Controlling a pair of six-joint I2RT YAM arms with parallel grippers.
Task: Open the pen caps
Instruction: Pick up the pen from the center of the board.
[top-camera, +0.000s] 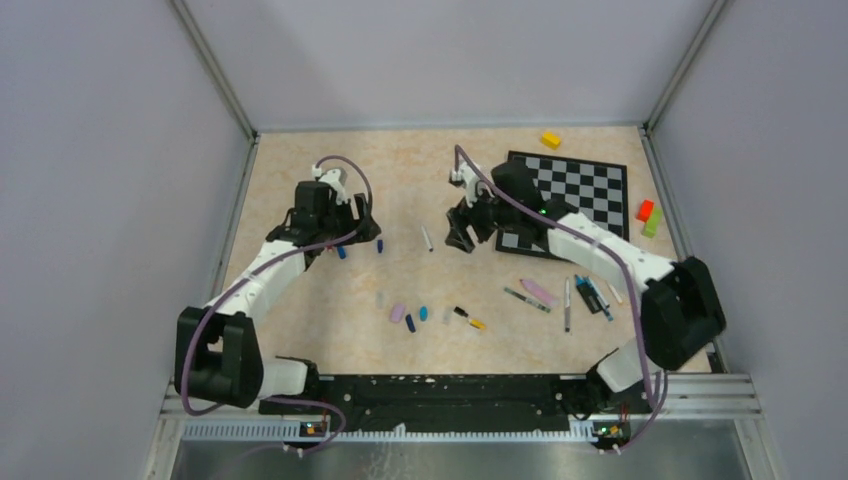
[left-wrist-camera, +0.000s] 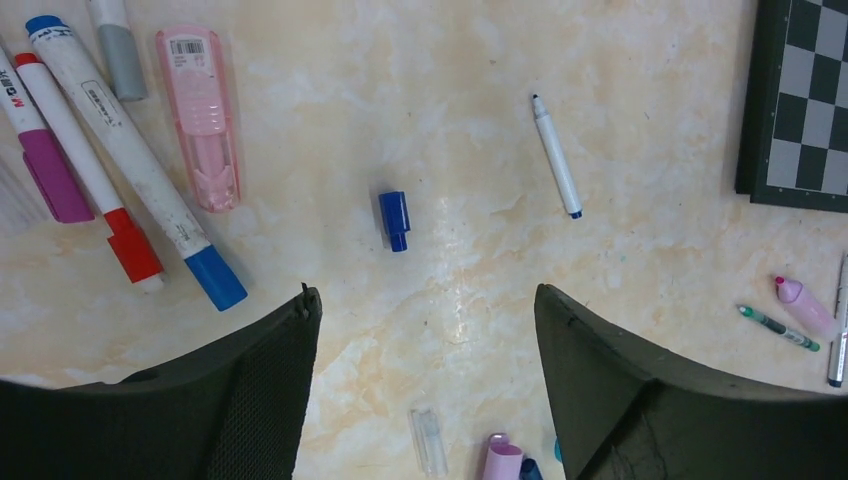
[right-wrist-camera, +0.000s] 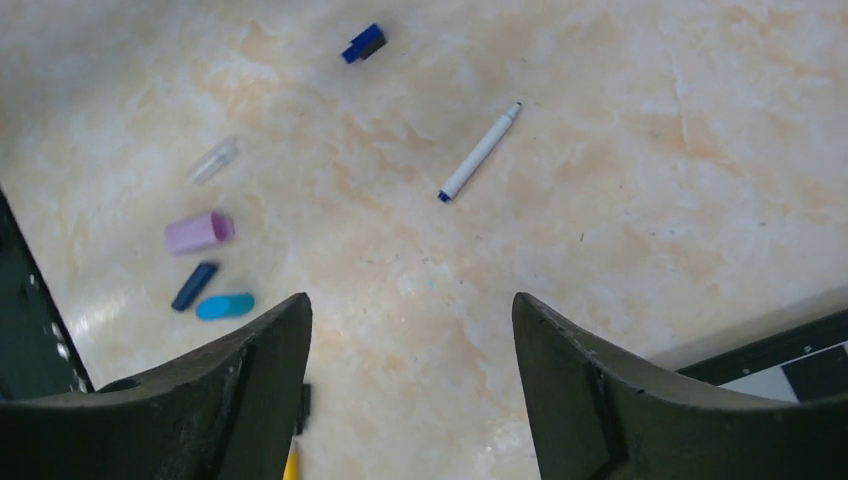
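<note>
Next I need to shift my left gripper left in the wrist view to the white marker below, turn to its slant and lower onto the barrel's end with the cap (left-wrist-camera: 186, 232).
Both grippers hover open over the table with nothing between their fingers. My left gripper (top-camera: 358, 226) (left-wrist-camera: 428, 300) looks down on a small blue pen cap (left-wrist-camera: 394, 219) (top-camera: 380, 245) lying loose just ahead of its fingertips. A thin white pen (left-wrist-camera: 556, 155) (right-wrist-camera: 480, 152) (top-camera: 427, 238) lies bare between the two arms. My right gripper (top-camera: 461, 233) (right-wrist-camera: 410, 300) stands beside that pen. Nearer the bases lie a clear cap (right-wrist-camera: 214, 160) (left-wrist-camera: 428, 440), a lilac cap (right-wrist-camera: 199, 232) (top-camera: 397, 313), a navy cap (right-wrist-camera: 194, 285) and a light blue cap (right-wrist-camera: 225, 305).
Several markers (left-wrist-camera: 120, 170) and a pink correction tape (left-wrist-camera: 200, 115) lie by the left arm. A chessboard (top-camera: 585, 185) sits at the back right, with a yellow block (top-camera: 550, 140) behind it and red and green blocks (top-camera: 648, 215) beside it. More pens (top-camera: 580, 295) lie at the right.
</note>
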